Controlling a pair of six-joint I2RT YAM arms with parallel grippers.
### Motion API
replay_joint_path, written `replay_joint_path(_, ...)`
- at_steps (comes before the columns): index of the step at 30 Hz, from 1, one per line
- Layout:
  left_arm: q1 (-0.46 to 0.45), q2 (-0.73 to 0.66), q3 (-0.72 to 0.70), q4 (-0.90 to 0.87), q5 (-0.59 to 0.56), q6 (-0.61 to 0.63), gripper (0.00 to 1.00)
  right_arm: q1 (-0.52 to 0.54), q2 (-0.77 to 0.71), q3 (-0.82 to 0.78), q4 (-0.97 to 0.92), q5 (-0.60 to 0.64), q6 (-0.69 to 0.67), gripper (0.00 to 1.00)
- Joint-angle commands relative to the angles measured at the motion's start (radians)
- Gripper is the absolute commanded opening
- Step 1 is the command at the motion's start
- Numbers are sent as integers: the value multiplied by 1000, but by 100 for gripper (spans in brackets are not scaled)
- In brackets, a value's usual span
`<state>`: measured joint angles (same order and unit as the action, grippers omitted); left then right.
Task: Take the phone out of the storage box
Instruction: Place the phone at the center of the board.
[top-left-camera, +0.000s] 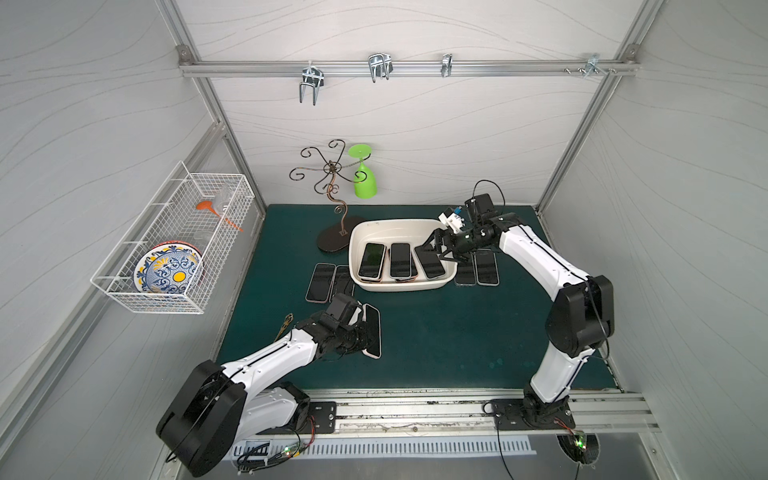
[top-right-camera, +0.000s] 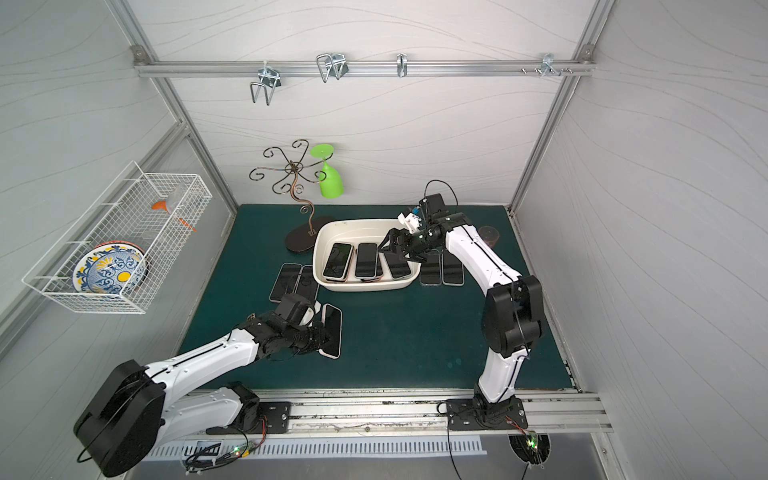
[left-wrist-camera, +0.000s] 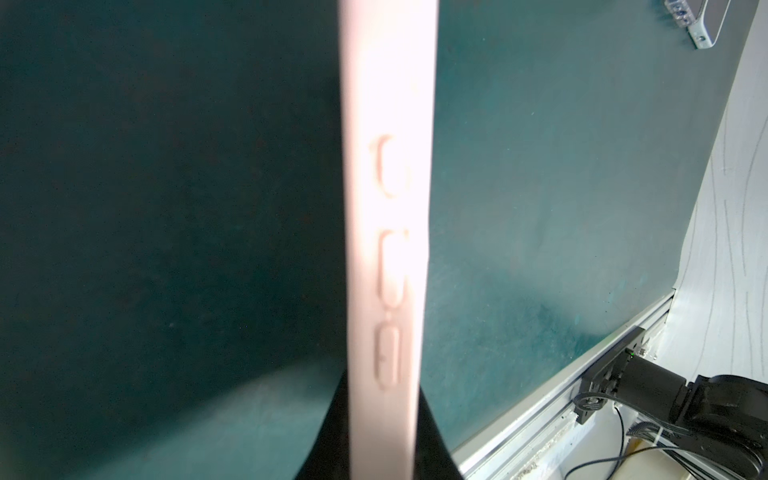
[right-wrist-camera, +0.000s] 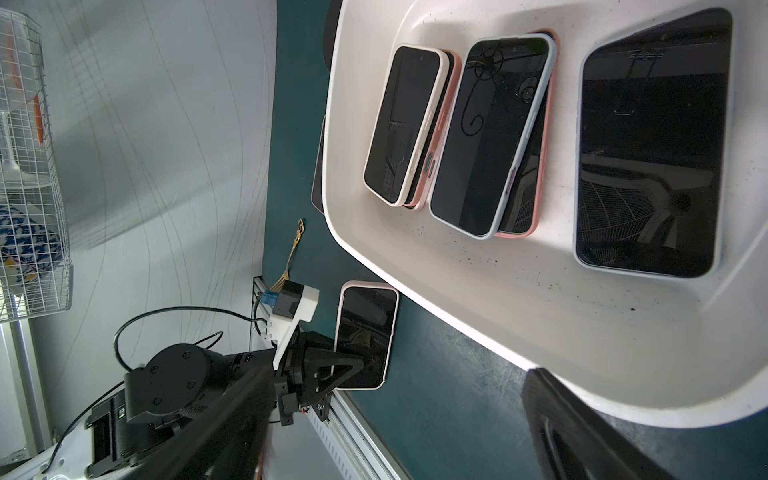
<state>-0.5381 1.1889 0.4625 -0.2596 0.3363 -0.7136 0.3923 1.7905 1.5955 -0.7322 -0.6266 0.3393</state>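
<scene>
Clear mat on the near side of the box (top-left-camera: 399, 286) is just below my left gripper, so the pink-cased phone should next be lowered flat there and released by my left gripper.
The cream-white storage box (top-left-camera: 399, 286) (top-right-camera: 360, 286) (right-wrist-camera: 498, 332) sits mid-mat with several dark-screened phones in it, some stacked. My right gripper (top-left-camera: 437, 252) (top-right-camera: 395, 249) (right-wrist-camera: 395, 436) hangs open over the box's right end, just above the rightmost phone (top-left-camera: 430, 264) (right-wrist-camera: 648, 145), with nothing between its fingers. Near the front left, my left gripper (top-left-camera: 360, 332) (top-right-camera: 322, 332) (left-wrist-camera: 382, 440) is shut on a phone (top-left-camera: 375, 324) (top-right-camera: 333, 328) (left-wrist-camera: 386, 208) in a pale pink case, held on edge above the mat, outside the box.
Two phones (top-left-camera: 321, 282) lie on the mat left of the box and two more (top-left-camera: 486, 268) lie to its right. A scrolled metal stand (top-left-camera: 332, 199) with a green glass (top-left-camera: 365, 178) is behind the box. A wire basket (top-left-camera: 174, 245) hangs on the left wall. A gold fork (top-left-camera: 284, 326) lies beside the left arm.
</scene>
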Motion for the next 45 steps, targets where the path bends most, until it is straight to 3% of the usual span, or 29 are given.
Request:
replay_joint_path(1,23,162,-33,364,-193,36,0,3,-5,-14,0,4,-20,99)
replay_joint_path(18,105,344,27,462,-141,111,0,16,-2,-48,1,11,-35,99)
replay_joint_path(42,124,376,103,476,-134,109,0,25,-6,-62,-14,14,-54,99)
replay_joint_path(44,124,365,116,423,-126,108,24,28,-10,-67,-19,16,-58,99)
replay_joint_path(45,124,354,118,397,-142,103,31,29,-12,-68,-19,17,-59,99)
